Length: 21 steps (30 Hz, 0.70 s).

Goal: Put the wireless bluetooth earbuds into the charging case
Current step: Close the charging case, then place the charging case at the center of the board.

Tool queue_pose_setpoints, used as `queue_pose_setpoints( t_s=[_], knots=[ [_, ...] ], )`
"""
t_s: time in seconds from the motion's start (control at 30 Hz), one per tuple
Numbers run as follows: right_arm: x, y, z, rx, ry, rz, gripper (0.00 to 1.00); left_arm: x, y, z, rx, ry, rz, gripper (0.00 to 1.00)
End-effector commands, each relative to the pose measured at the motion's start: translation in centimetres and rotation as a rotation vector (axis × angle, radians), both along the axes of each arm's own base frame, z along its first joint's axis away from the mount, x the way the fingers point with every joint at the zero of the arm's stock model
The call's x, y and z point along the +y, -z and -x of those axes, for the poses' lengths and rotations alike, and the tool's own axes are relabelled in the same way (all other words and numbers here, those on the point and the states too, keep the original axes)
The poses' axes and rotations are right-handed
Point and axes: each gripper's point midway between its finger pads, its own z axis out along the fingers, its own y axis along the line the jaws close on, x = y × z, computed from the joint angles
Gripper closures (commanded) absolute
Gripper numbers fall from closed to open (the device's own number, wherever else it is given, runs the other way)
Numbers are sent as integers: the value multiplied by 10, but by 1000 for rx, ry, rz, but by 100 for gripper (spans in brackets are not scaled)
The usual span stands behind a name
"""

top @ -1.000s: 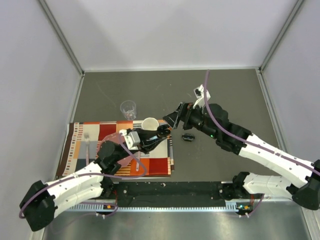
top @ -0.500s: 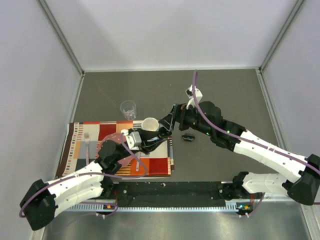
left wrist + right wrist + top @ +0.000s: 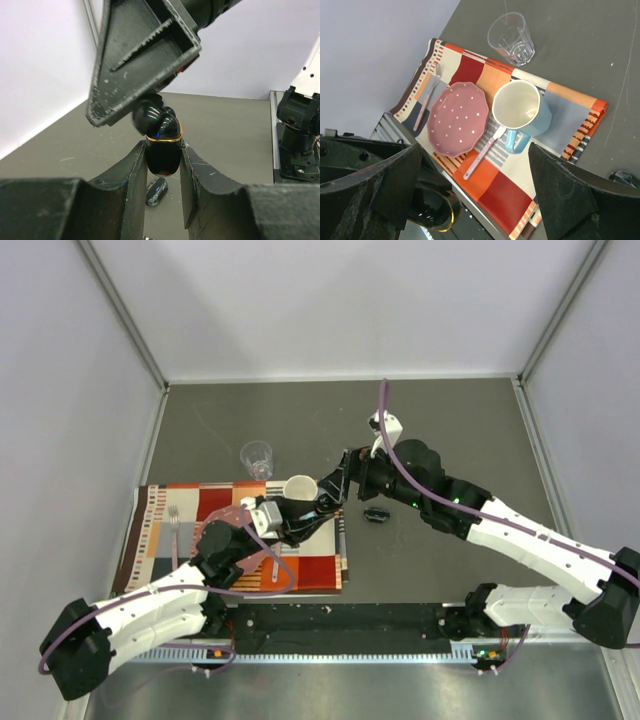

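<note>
The clear tabletop beside the oval case is below my left gripper and to its right in the top view. I will swing my left gripper over there next, go down and release.
My left gripper (image 3: 318, 508) is shut on a black charging case with a gold rim (image 3: 162, 147) and holds it upright above the placemat's right end, lid tipped open. My right gripper (image 3: 338, 486) is open, its jaws wide apart; one finger (image 3: 142, 55) hangs just over the case's lid. In the right wrist view the case (image 3: 432, 212) sits by the left finger (image 3: 390, 187). A second small black oval case (image 3: 376, 513) lies on the table, also seen below in the left wrist view (image 3: 156, 192). I cannot pick out any earbuds.
A striped placemat (image 3: 190, 505) carries a white-and-blue mug (image 3: 520, 110), a pink dotted plate (image 3: 457, 119), a pink knife (image 3: 485, 152) and a fork (image 3: 174, 530). A clear glass (image 3: 257, 457) stands behind the mat. White walls enclose the table.
My right gripper has moved left, away from the black case on the table, and come over the case in my left gripper. The left arm has hardly moved.
</note>
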Motion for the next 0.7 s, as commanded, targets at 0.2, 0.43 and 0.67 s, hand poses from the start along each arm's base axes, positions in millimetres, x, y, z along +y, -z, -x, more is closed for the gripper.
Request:
queue_pose_setpoints(
  t_s=[0.2, 0.43, 0.67],
  knots=[
    [-2, -10, 1, -38, -15, 33, 12, 11, -28, -5, -31, -64, 104, 100],
    [-33, -10, -18, -36, 196, 32, 12, 6, -17, -11, 35, -68, 46, 100],
    [-129, 9, -38, 37, 687, 16, 12, -29, -1, -16, 242, 50, -109, 100]
  ],
)
